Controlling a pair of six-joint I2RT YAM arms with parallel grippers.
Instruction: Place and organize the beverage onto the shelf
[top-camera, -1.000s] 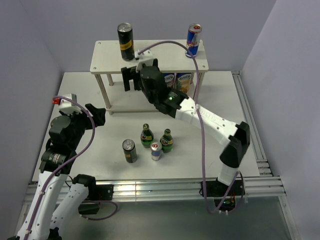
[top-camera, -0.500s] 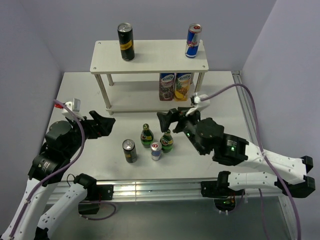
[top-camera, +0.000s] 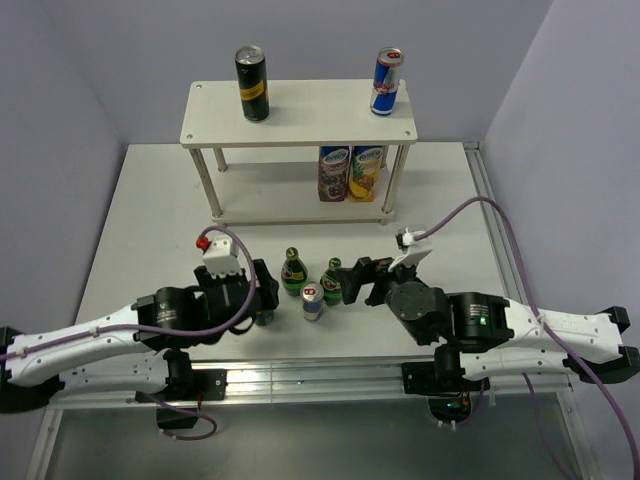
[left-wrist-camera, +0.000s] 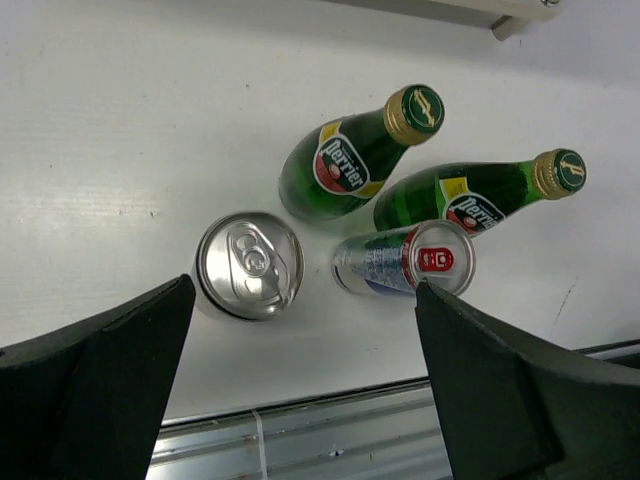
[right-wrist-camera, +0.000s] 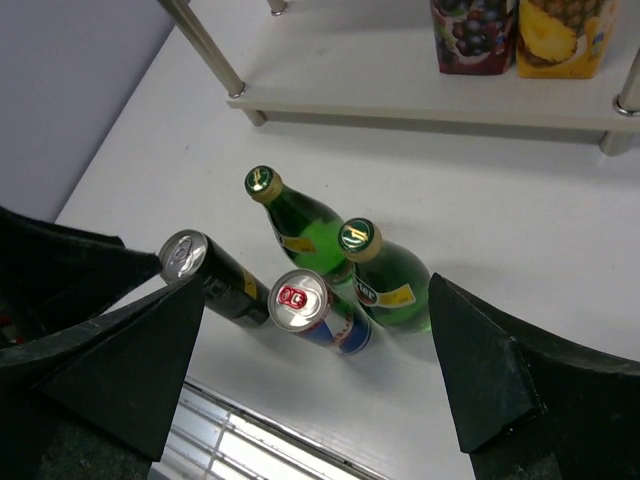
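Observation:
The can's lid is nearer one open finger, so my left gripper should next lower around the black can (left-wrist-camera: 250, 266) and shift left in its wrist view.
The shelf (top-camera: 310, 112) holds one black can (top-camera: 252, 83) and one blue-and-silver can (top-camera: 386, 82) on its top board. On the table in front stand two green bottles (top-camera: 292, 271) (top-camera: 332, 281), a blue-and-silver can (top-camera: 313, 302) and a black can (left-wrist-camera: 248, 265). My left gripper (top-camera: 262, 292) hovers open over the black can, which it mostly hides in the top view. My right gripper (top-camera: 355, 280) is open and empty just right of the bottles, with the blue-and-silver can (right-wrist-camera: 297, 298) between its fingers' lines. Both hold nothing.
Two juice cartons (top-camera: 350, 172) stand on the shelf's lower board, at its right end. The table's front metal rail (left-wrist-camera: 330, 425) runs just below the cluster. The two grippers face each other closely across the drinks.
My right arm has pulled back from the shelf to the drinks at the front. My left arm has swung in from the left over the black can.

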